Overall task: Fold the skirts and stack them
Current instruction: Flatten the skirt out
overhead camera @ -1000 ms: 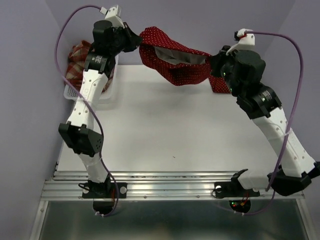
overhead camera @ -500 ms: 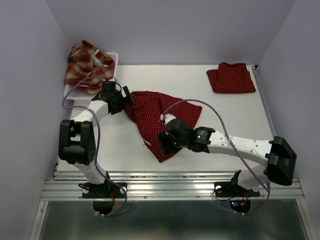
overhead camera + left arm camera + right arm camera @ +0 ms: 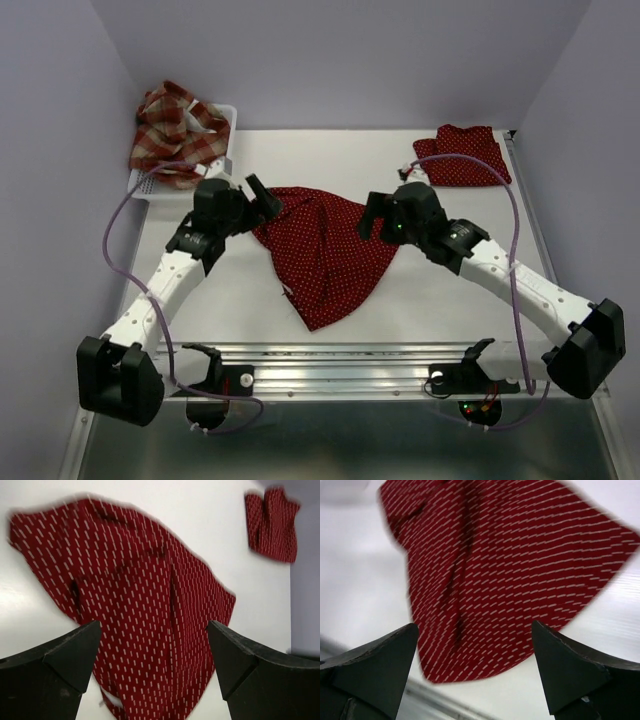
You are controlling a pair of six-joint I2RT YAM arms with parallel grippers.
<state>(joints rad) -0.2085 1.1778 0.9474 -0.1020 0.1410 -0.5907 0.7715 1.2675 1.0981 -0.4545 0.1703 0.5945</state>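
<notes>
My left gripper is going back and down next onto the rumpled skirt's near point to close there, since that point lies uncovered close to the bar.
A dark red polka-dot skirt lies spread and rumpled on the white table, its point toward the near edge; both wrist views show it, skirt and skirt. My left gripper hovers at its left top corner, open and holding nothing. My right gripper hovers at its right top corner, also open and holding nothing. A second polka-dot skirt lies folded at the far right. The plaid skirt is heaped in the basket.
A white mesh basket stands at the far left corner of the table. Purple walls close in the back and sides. A metal rail runs along the near edge by the arm bases.
Both grippers have let go of the polka-dot skirt, which went from hanging in the air to lying on the table. Both arms have pulled back and up from it.
</notes>
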